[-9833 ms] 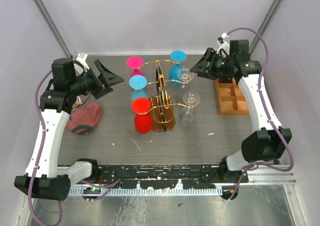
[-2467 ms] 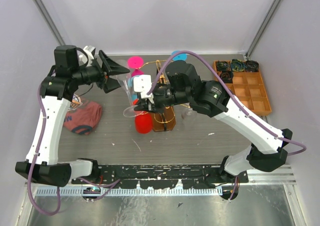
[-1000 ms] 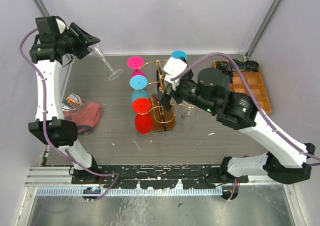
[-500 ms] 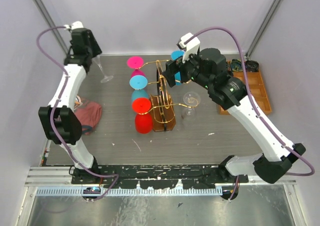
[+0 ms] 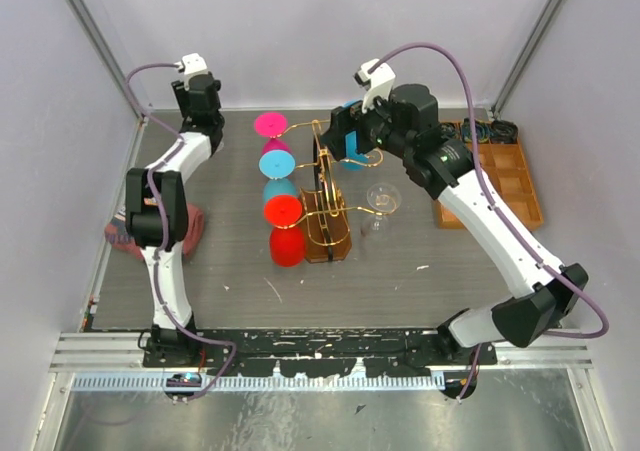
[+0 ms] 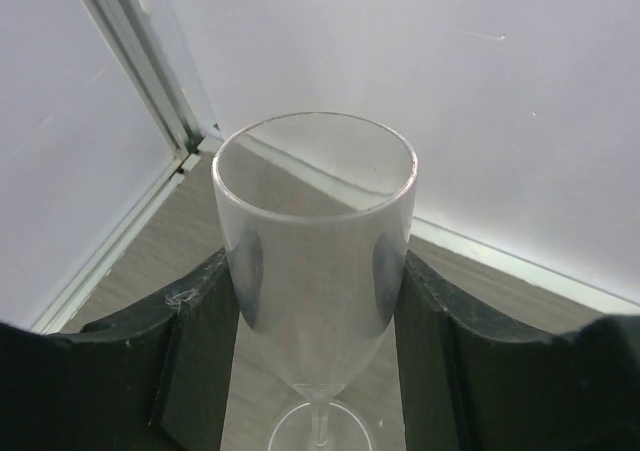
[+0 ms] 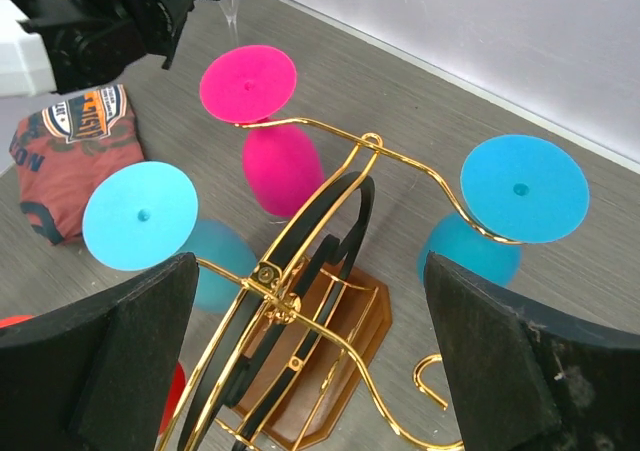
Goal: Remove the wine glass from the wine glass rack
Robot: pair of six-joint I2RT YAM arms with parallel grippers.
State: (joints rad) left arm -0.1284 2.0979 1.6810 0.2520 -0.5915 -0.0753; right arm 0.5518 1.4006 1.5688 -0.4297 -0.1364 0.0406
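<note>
My left gripper shifts toward the pink glass next, then lowers the clear wine glass onto the table.
The gold wire wine glass rack (image 5: 326, 186) stands mid-table on its brown base. On it hang pink (image 5: 268, 124), cyan (image 5: 275, 159) and red (image 5: 283, 211) glasses on the left, and a cyan one (image 5: 352, 111) and a clear one (image 5: 381, 201) on the right. My left gripper (image 5: 203, 106) is at the far left back corner. It is shut on the bowl of a clear wine glass (image 6: 315, 241), held upright with its foot low over the table. My right gripper (image 5: 348, 136) hovers over the rack (image 7: 300, 271), open wide and empty (image 7: 315, 311).
An orange-brown compartmented tray (image 5: 490, 176) sits at the right. A red cloth (image 5: 122, 233) lies at the left, also in the right wrist view (image 7: 70, 156). The enclosure walls and a corner post (image 6: 150, 61) stand close behind the held glass.
My left arm has carried the clear glass from beside the rack to the far left back corner and turned it upright. My right arm has drawn back from the rack's left side to above its top.
</note>
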